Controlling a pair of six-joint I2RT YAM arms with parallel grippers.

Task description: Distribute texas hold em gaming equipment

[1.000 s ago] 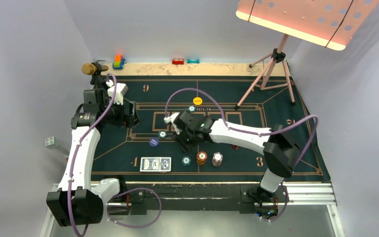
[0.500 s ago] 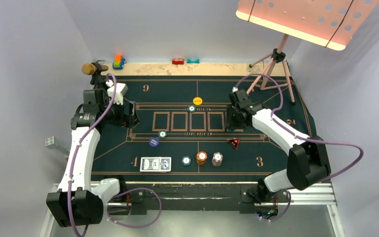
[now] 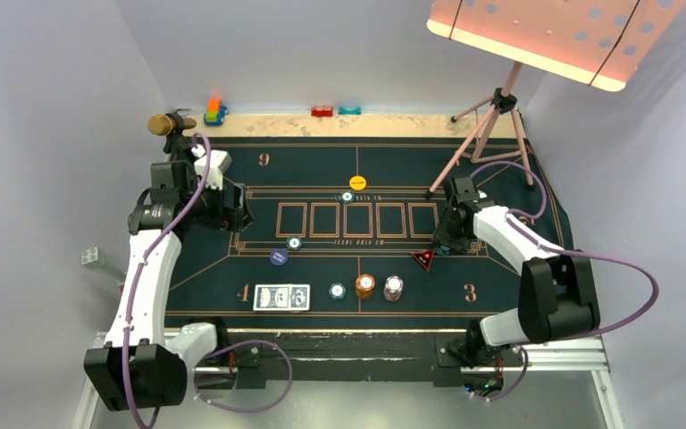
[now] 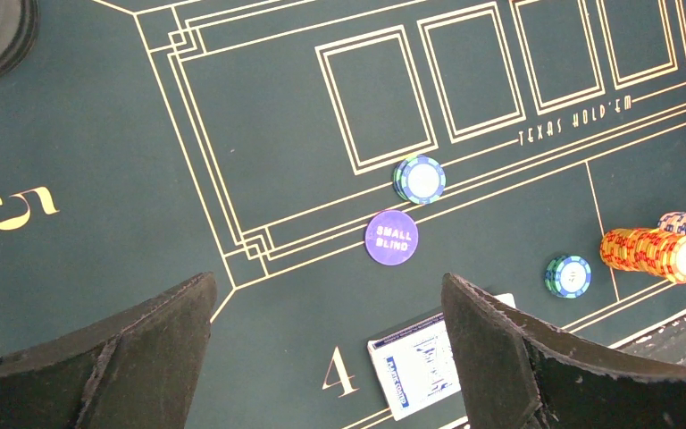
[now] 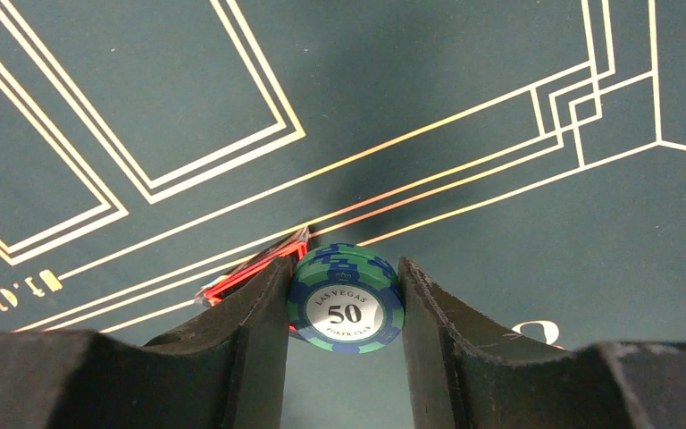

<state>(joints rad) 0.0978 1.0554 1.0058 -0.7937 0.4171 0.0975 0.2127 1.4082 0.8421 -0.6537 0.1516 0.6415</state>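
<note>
My right gripper holds its stack, and the purple and yellow discs (image 3: 357,181) have teal chips, so next it will lower the stack onto the mat beside the red-black triangle marker (image 3: 422,259) and open.
My right gripper (image 5: 344,268) is shut on a stack of teal 50 chips (image 5: 347,299), held just above the green mat. It hangs at the mat's right side (image 3: 447,247), next to the red-black triangle marker (image 3: 422,259). My left gripper (image 4: 326,286) stands open over the mat's left side (image 3: 237,214), holding nothing. Below it lie the playing cards (image 4: 415,362), the purple small-blind disc (image 4: 391,238) and a teal chip (image 4: 419,179). Another teal chip (image 3: 337,290), an orange stack (image 3: 364,285) and a white/red stack (image 3: 393,288) sit near the front. A yellow disc (image 3: 357,181) lies farther back.
A gold-headed microphone (image 3: 165,123) and small toy blocks (image 3: 214,111) sit along the back edge. A tripod stand (image 3: 491,134) with a pink perforated panel (image 3: 545,36) rises at the back right, one leg close to my right arm.
My right arm has swung from the middle of the mat to its right side and come down beside the triangle marker. The left arm has not moved.
</note>
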